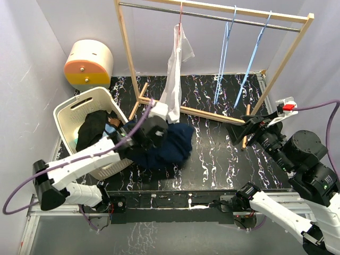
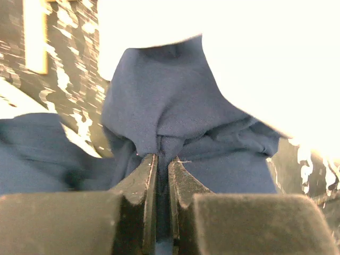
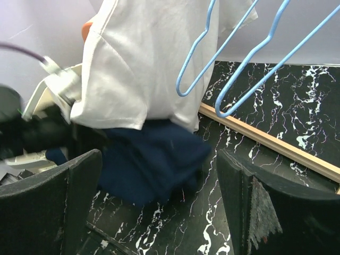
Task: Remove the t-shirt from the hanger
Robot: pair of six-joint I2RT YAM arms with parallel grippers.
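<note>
My left gripper carries the navy t-shirt (image 1: 172, 146) to the left in the top view next, over the white laundry basket, and releases it, since dark clothes lie inside.
A white t-shirt (image 1: 175, 79) hangs from a red hanger (image 1: 179, 24) on the rail of the wooden rack (image 1: 127, 58). Under it a navy t-shirt (image 1: 172, 146) hangs bunched from my left gripper over the black marbled table. My left gripper (image 1: 159, 130) is shut on a fold of the navy t-shirt (image 2: 170, 106); in the left wrist view the jaws (image 2: 162, 159) pinch the cloth, with the white t-shirt (image 2: 239, 53) above. My right gripper (image 1: 240, 134) is open and empty near the rack's right foot. It faces the white t-shirt (image 3: 138, 64) and the navy t-shirt (image 3: 154, 159).
Two empty blue hangers (image 1: 226, 53) (image 1: 256, 50) hang to the right on the rail. A white laundry basket (image 1: 66, 114) with dark clothes stands at the left. A cream and orange container (image 1: 89, 65) sits at the back left. White walls enclose the table.
</note>
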